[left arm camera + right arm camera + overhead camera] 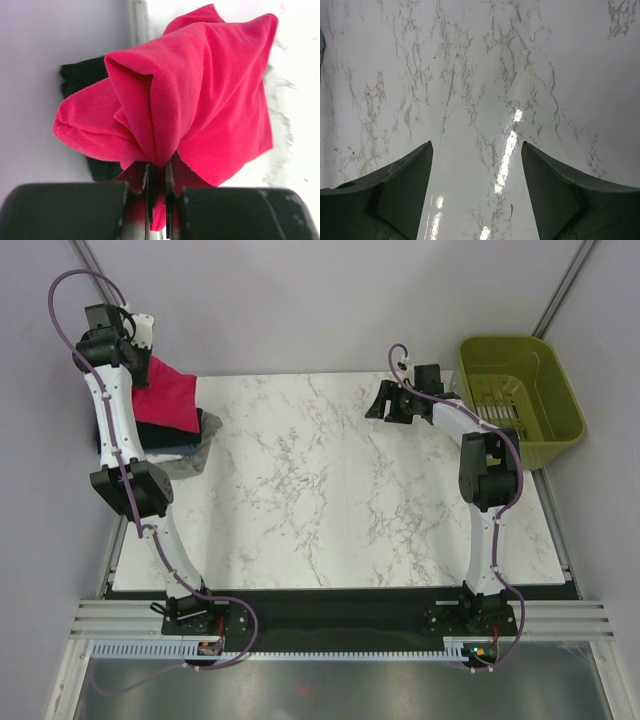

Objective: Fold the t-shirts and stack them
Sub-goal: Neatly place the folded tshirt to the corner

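The pink cloth is already over the pile. Its bunched edge will next go down toward the black shirt [205, 426] on the stack with my left gripper.
My left gripper [159, 172] is shut on a bunched edge of the crimson-pink t-shirt [200, 95]. In the top view the left gripper [140, 348] is at the far left corner, and the pink shirt [167, 395] lies over a stack of folded shirts there. A black shirt [205, 426] and a grey one [188, 462] show under it. The black shirt also shows behind the pink cloth in the left wrist view [82, 75]. My right gripper [382, 400] is open and empty over the far right part of the table; its fingers [400, 185] frame only marble.
An olive-green plastic basket [520, 395] stands on the table's far right corner. The white marble table [330, 480] is bounded by grey walls at the left and back. A metal rail [137, 20] runs along the table's left edge.
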### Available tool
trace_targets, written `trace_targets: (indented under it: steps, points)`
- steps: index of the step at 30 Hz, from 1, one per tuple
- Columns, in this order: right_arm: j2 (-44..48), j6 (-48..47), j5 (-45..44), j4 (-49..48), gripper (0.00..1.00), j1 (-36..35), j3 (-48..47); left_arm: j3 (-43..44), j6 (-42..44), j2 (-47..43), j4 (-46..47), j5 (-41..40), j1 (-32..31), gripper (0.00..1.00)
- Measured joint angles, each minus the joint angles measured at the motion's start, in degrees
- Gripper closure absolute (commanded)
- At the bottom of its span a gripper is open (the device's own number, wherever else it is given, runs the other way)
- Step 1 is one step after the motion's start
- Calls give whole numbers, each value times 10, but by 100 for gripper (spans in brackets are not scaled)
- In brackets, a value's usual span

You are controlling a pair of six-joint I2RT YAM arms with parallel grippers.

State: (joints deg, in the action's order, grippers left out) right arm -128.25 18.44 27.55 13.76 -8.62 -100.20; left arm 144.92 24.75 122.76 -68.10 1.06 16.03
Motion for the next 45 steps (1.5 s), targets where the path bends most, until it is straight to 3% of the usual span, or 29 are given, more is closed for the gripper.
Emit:
trace_targets:
  steps: [11,22,23,26,27,31,40,45]
  points:
    - [0,-1,0,0,20,0,4,-24,69,55,75,-131,0,97]
    - [0,-4,-2,-2,20,0,19,-56,75,89,171,-230,-9,91]
    - [0,-5,-2,-2,20,0,21,-56,75,89,182,-235,-12,89]
    - [0,-7,-3,-2,20,0,24,-56,80,89,207,-247,-20,60]
    - [0,-9,-4,-2,20,0,24,-56,85,89,215,-251,-24,43]
    - [0,-13,-5,-3,20,0,24,-61,95,89,256,-276,-40,13]
    - [3,-27,-23,-2,16,0,24,-78,95,66,335,-288,-112,2]
    - [29,-59,-111,14,2,-1,23,-150,47,-32,386,-217,-210,1]
